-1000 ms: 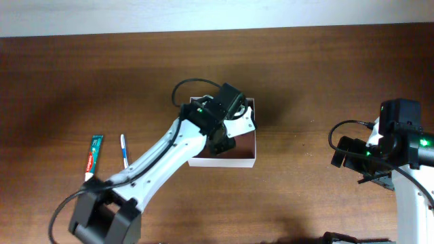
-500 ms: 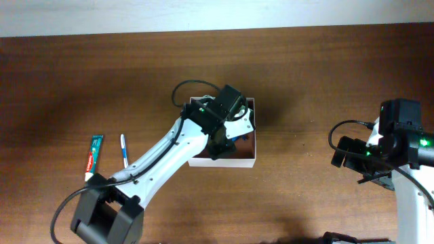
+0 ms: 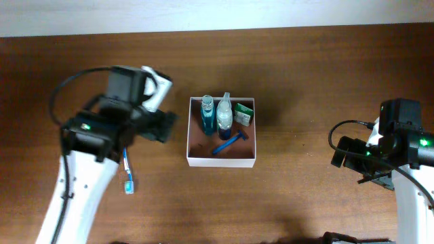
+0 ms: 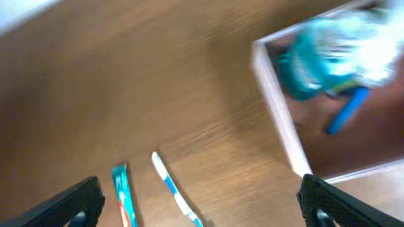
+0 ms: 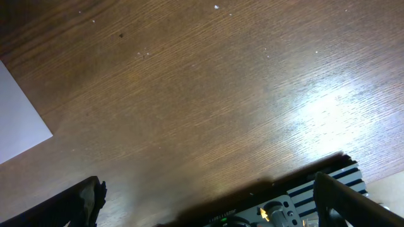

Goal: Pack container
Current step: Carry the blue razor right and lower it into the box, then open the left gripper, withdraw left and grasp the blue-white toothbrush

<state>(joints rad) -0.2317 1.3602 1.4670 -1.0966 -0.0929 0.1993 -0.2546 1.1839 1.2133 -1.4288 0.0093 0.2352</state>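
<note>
Next, my left gripper needs to shift leftward in the overhead view and down, its open fingers straddling the toothbrush's handle (image 4: 169,181) below, clear of the tube (image 4: 123,195).
The container (image 3: 222,161), a square white-walled box with a reddish-brown floor, sits mid-table. Inside it are a teal bottle (image 3: 207,114), a clear bottle (image 3: 224,115), a green-and-white packet (image 3: 245,115) and a blue razor (image 3: 229,141). My left gripper (image 3: 150,124) hangs left of the box, open and empty. The blurred left wrist view shows its open gripper (image 4: 202,211) above a toothbrush (image 4: 173,189) and a toothpaste tube (image 4: 123,195), with the container wall (image 4: 278,107) to the right. At the far right my right gripper (image 3: 349,154) stays open, holding nothing (image 5: 218,208).
The toothbrush (image 3: 127,171) lies on the wooden table below my left arm, which hides the toothpaste tube from above. A white wall borders the table's far edge (image 3: 217,15). A flat white patch (image 5: 19,120) shows at the left of the right wrist view.
My left gripper opened over the container, then the arm pulled out and swung left, uncovering the items inside. The right arm has not moved.
</note>
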